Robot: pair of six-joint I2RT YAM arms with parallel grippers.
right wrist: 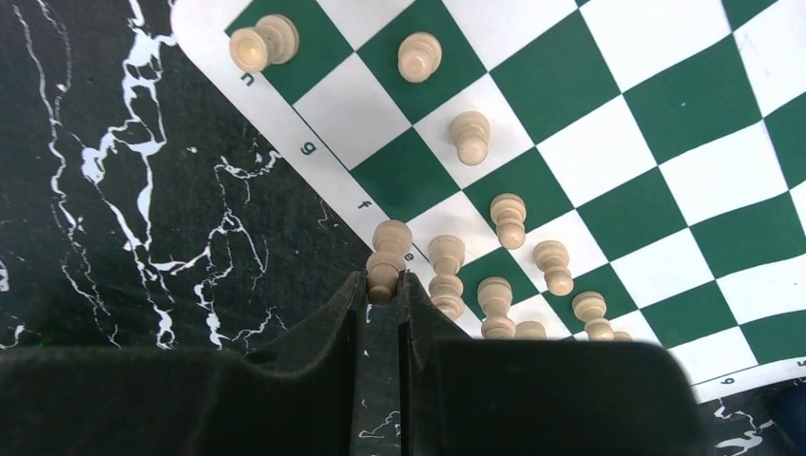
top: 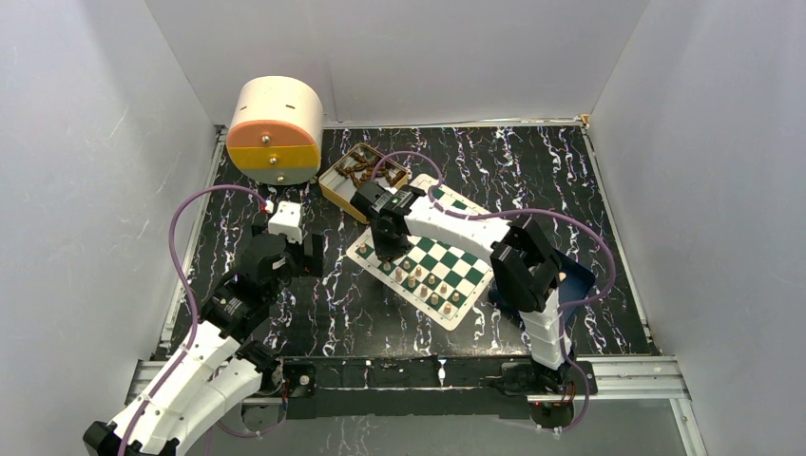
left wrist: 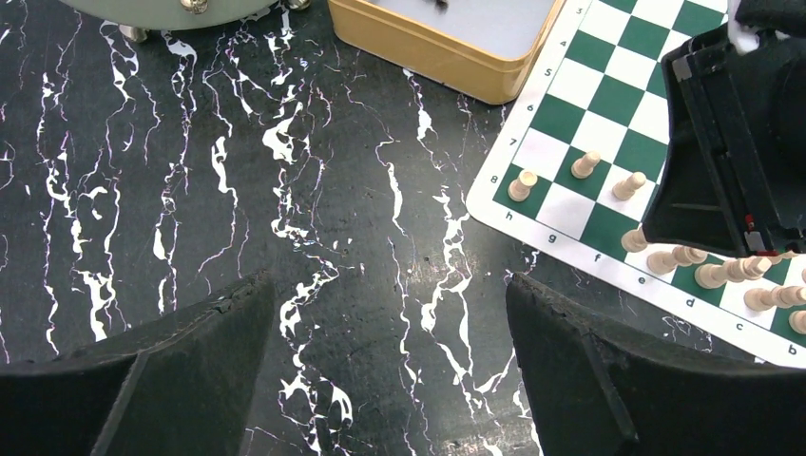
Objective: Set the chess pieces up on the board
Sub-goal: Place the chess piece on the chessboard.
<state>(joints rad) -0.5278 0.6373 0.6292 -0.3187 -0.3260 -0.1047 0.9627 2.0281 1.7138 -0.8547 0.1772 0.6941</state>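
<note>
The tan piece should go down next onto the green square [top: 385,266] [right wrist: 404,178] beside the letter f, which is empty, so I will move my right gripper toward the corner rook, lower the piece and release.
The green and white board [top: 454,258] lies mid-table. Several light tan chess pieces [top: 430,282] stand along its near-left side. My right gripper [right wrist: 383,285] is shut on one tan piece [right wrist: 391,237], which it holds over the board's white border by the letter e, beside other pieces [right wrist: 447,261]. A rook-like piece [right wrist: 261,43] stands in the corner square. My left gripper [left wrist: 390,294] hangs open over bare black marbled table, left of the board [left wrist: 608,90], with nothing between its fingers [left wrist: 228,323].
A yellow tin [top: 354,183] holding dark pieces sits just behind the board's left corner. A round cream container [top: 276,128] stands at the back left. A dark blue tray [top: 576,281] lies right of the board, partly under the right arm. White walls enclose the table.
</note>
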